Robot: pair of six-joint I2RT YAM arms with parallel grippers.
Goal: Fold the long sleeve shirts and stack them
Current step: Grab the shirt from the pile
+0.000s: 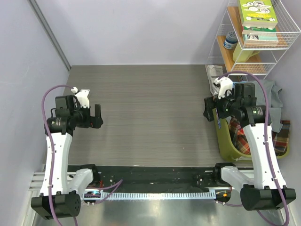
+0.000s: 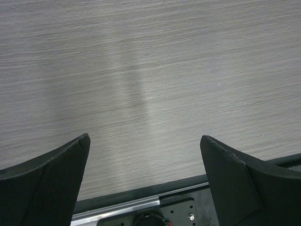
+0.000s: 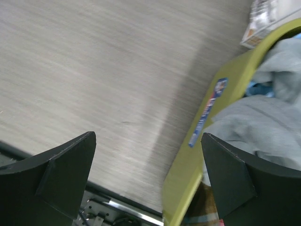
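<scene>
Next, my right gripper moves to the right in the top view, then goes down to the grey shirt [image 1: 273, 94] on top.
The long sleeve shirts lie bunched in a yellow-green basket [image 1: 225, 143] at the table's right edge. A grey shirt [image 1: 273, 94] is on top, and a red-green plaid one [image 1: 283, 141] lies inside at the near end. In the right wrist view the grey shirt [image 3: 254, 127] fills the basket [image 3: 186, 179], with a bit of light blue cloth [image 3: 257, 88] behind it. My right gripper [image 1: 207, 109] [image 3: 148, 135] hovers open over the basket's left rim, holding nothing. At the table's left side my left gripper [image 1: 99, 117] [image 2: 144, 137] is open above bare wood.
A white wire shelf [image 1: 282, 52] with books [image 1: 256, 14] and a jar [image 1: 230, 40] stands at the back right. A printed packet [image 1: 214, 73] lies on the table beside it. The wood-grain table [image 1: 150, 113] ends in a black strip at its near edge [image 1: 155, 172].
</scene>
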